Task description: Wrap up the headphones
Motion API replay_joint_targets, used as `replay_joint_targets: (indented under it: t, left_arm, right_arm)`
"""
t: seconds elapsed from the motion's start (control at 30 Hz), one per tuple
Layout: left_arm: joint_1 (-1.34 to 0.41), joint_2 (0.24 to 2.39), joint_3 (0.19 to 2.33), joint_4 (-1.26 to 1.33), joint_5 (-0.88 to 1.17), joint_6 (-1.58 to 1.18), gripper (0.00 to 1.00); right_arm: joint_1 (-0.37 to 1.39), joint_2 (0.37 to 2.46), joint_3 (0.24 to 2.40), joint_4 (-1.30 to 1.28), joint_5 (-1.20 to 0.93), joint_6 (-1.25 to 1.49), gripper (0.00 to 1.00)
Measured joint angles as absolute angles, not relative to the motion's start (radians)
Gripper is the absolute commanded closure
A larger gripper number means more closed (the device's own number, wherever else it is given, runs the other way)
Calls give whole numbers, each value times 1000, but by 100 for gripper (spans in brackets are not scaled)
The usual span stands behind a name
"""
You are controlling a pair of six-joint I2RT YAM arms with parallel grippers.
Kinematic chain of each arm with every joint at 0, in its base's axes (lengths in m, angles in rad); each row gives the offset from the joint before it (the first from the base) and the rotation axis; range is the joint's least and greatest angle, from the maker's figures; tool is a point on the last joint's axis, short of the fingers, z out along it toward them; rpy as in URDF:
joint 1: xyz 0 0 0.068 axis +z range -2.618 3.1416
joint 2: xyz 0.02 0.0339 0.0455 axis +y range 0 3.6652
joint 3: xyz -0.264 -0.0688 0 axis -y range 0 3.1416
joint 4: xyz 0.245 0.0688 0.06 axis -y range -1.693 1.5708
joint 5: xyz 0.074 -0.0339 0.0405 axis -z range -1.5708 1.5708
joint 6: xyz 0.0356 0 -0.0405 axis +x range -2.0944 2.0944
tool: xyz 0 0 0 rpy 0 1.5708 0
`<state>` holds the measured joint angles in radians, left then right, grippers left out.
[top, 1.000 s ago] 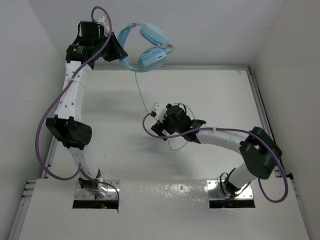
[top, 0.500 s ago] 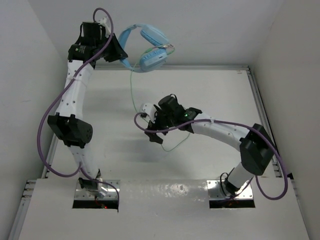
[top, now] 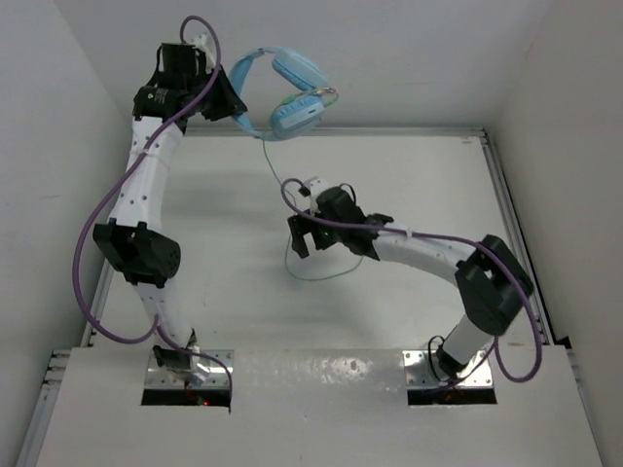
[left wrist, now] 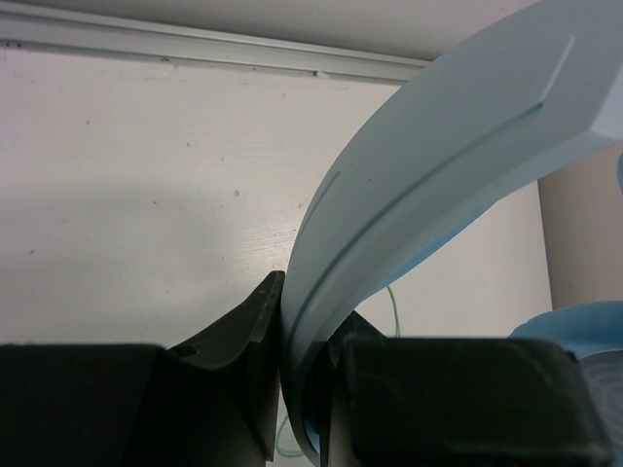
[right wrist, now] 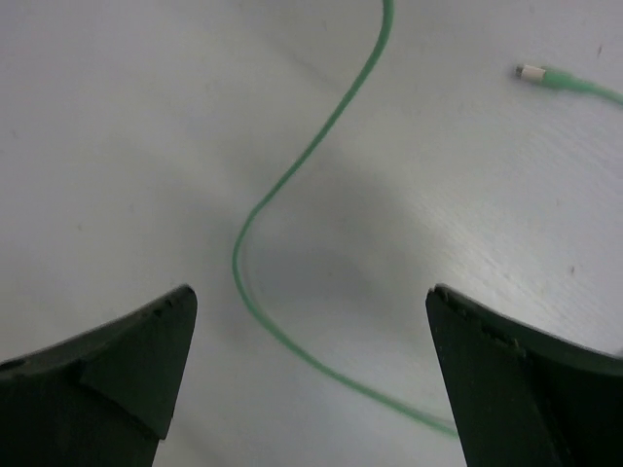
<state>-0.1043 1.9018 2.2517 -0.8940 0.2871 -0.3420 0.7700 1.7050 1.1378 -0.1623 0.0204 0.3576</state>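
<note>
The cable is lying on the table, so my right gripper should next go to the right in the top view and down onto the cable's loop [top: 357, 265] beside my forearm.
The light blue headphones [top: 289, 86] hang in the air at the back of the table. My left gripper [top: 232, 105] is shut on their headband; in the left wrist view the headband [left wrist: 438, 175] is pinched between my fingers [left wrist: 304, 389]. The thin green cable [top: 270, 161] drops from an ear cup to the table and loops near the middle. My right gripper [top: 298, 241] is open and empty just above that loop. In the right wrist view the cable [right wrist: 292, 175] curves between my spread fingertips [right wrist: 311, 370], and its plug [right wrist: 533, 74] lies at the upper right.
White walls close in the table on the left, back and right, and a metal rail [top: 506, 204] runs along the right edge. Thick purple robot cables [top: 92, 224] hang along both arms. The arm bases stand at the near edge.
My right gripper has swung left and then back up and has turned at the wrist, staying open above the cable. The cable loop on the table has shifted left. The left gripper still holds the headband.
</note>
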Motion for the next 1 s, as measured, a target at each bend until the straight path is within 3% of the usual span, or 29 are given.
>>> replay_joint_targets:
  t: [0.1, 0.17, 0.27, 0.33, 0.43, 0.5, 0.6, 0.63, 1.0]
  left_arm:
    - [-105, 1902, 2252, -894, 279, -342, 100]
    - [-104, 1902, 2252, -894, 276, -342, 100]
    - [-104, 1902, 2253, -894, 282, -337, 100]
    - [-104, 1902, 2254, -894, 289, -329, 100]
    - [-104, 1902, 2253, -895, 299, -310, 100]
    - [-104, 1901, 2248, -894, 301, -299, 100]
    - [-104, 1899, 2229, -894, 303, -288, 100]
    - [-104, 1899, 2223, -896, 303, -285, 100]
    - [-104, 1898, 2205, -896, 314, -266, 100]
  right_arm:
    - [768, 1496, 833, 47, 39, 398, 1]
    - [726, 1392, 729, 64, 64, 487, 17]
    - [598, 1386, 764, -39, 162, 656, 43]
    - [537, 1412, 806, -100, 265, 713, 45]
    - [501, 1464, 874, -185, 336, 736, 64]
    - [476, 1528, 945, -250, 334, 773, 64]
    - [439, 1593, 972, -292, 322, 830, 46]
    - [430, 1597, 948, -297, 309, 852, 45]
    - [428, 1671, 836, -292, 142, 947, 47]
